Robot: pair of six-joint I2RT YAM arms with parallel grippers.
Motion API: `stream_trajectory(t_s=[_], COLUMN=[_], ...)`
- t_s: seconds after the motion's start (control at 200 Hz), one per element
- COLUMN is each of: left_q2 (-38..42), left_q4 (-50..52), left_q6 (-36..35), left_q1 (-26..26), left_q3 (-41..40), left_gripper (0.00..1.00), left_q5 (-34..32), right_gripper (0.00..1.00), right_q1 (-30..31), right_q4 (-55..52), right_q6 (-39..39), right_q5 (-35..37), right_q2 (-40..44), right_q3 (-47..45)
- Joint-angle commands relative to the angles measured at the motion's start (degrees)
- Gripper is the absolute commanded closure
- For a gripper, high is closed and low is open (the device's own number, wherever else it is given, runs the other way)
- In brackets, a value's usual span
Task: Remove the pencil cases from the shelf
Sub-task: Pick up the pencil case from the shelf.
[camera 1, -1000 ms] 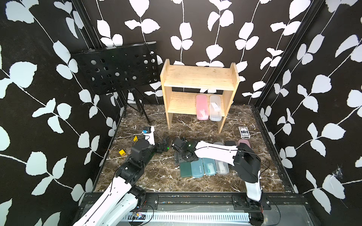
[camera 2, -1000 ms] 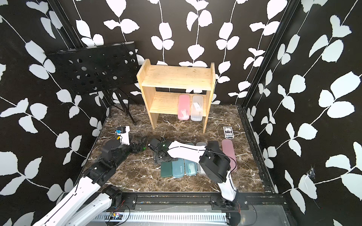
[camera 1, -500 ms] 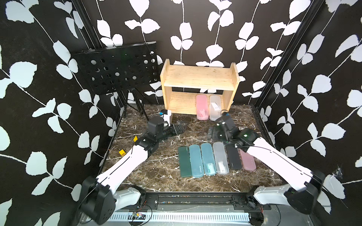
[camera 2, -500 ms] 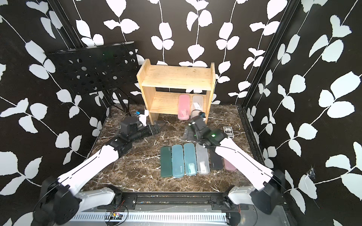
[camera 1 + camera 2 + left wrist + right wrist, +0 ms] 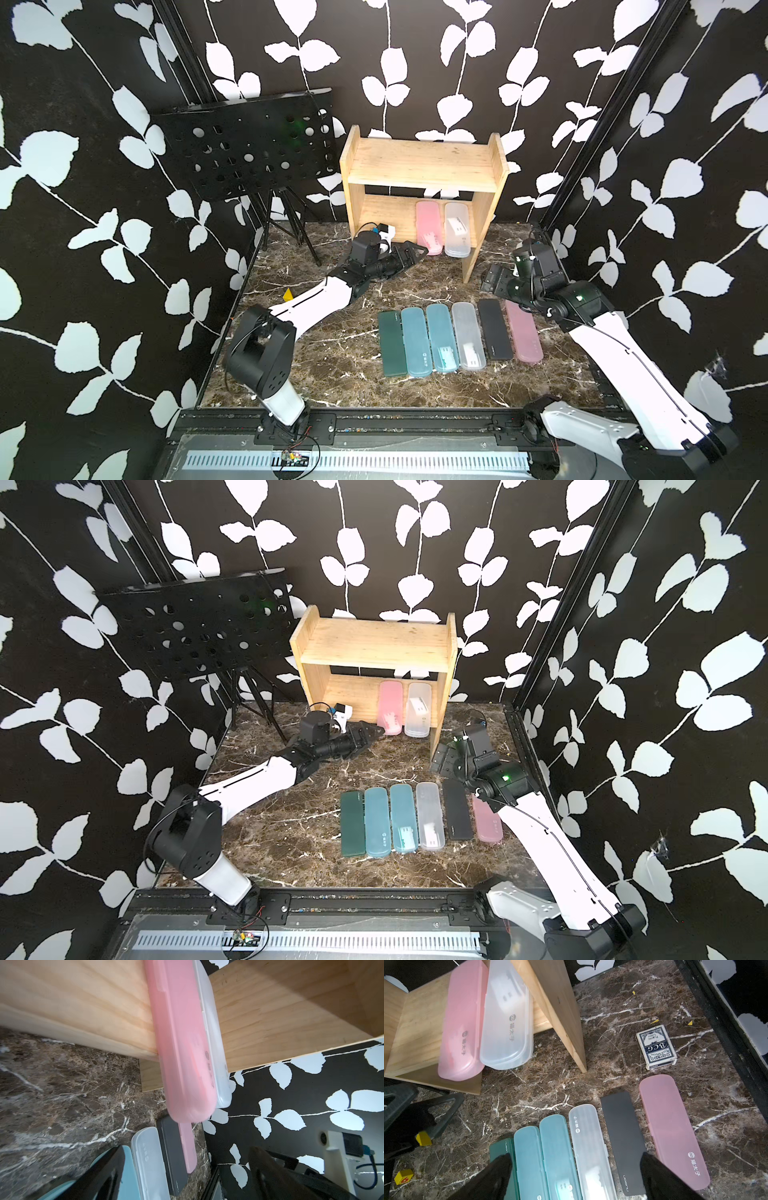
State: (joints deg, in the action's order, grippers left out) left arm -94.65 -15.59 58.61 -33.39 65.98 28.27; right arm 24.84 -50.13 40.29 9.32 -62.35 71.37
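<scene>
My left gripper should move outward, so that one finger is below and one is above the pink pencil case's near end (image 5: 434, 247) (image 5: 192, 1102). That end sticks out over the edge of the shelf, just outward of my gripper.
The wooden shelf (image 5: 419, 166) (image 5: 374, 642) holds a pink pencil case (image 5: 429, 226) (image 5: 182, 1053) (image 5: 460, 1028) and a frosted clear one (image 5: 457, 228) (image 5: 506, 1022) on its lower tier, both overhanging the front edge. My left gripper (image 5: 417, 250) (image 5: 188, 1148) is open, just in front of and below the pink case's end, with nothing between its fingers. My right gripper (image 5: 492, 279) (image 5: 575, 1156) is open and empty beside the shelf's right panel. Below it, several pencil cases lie in a row on the table, from dark green (image 5: 392, 345) to pink (image 5: 524, 330).
A black perforated music stand (image 5: 249, 153) on a tripod stands left of the shelf. A deck of playing cards (image 5: 656, 1047) lies right of the shelf's side panel. A small yellow cube (image 5: 288, 294) lies by the left arm. Dark leaf-patterned walls enclose the marble table.
The left arm has swung from the table's middle toward the shelf, the right one mostly to the right. The left gripper has reached the pink case's overhanging end. The right gripper has drawn off to the right of the shelf.
</scene>
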Motion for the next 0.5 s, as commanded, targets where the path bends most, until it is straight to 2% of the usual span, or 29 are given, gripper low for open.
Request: stream_trajectory(t_s=[0.0, 0.18, 0.315, 0.4, 0.495], left_q2=[-1.45, -4.83, -6.61, -6.86, -6.90], left_q4=[-6.21, -7.16, -7.69, -6.34, -5.61], left_q6=[3.21, 3.58, 4.26, 4.21, 4.23], left_q1=[-0.36, -0.45, -0.45, -0.53, -0.54], left_q3=[2.92, 5.81, 7.43, 7.84, 7.52], left_gripper=[0.12, 0.15, 0.29, 0.31, 0.46], left_q5=[-0.01, -0.42, 0.12, -0.21, -0.93], right_gripper=[0.01, 0.01, 0.01, 0.01, 0.01], right_q1=[-0.92, -2.36, -3.52, -3.83, -4.01], right_q4=[-0.60, -1.48, -1.91, -1.90, -1.75], right_q6=[-1.40, -2.65, -3.28, -3.41, -3.70], right_q5=[-2.27, -3.15, -3.85, -4.12, -4.14], right_q2=[1.00, 1.53, 1.61, 1.61, 1.62], right_q3=[-1.55, -1.15, -0.80, -0.45, -0.17])
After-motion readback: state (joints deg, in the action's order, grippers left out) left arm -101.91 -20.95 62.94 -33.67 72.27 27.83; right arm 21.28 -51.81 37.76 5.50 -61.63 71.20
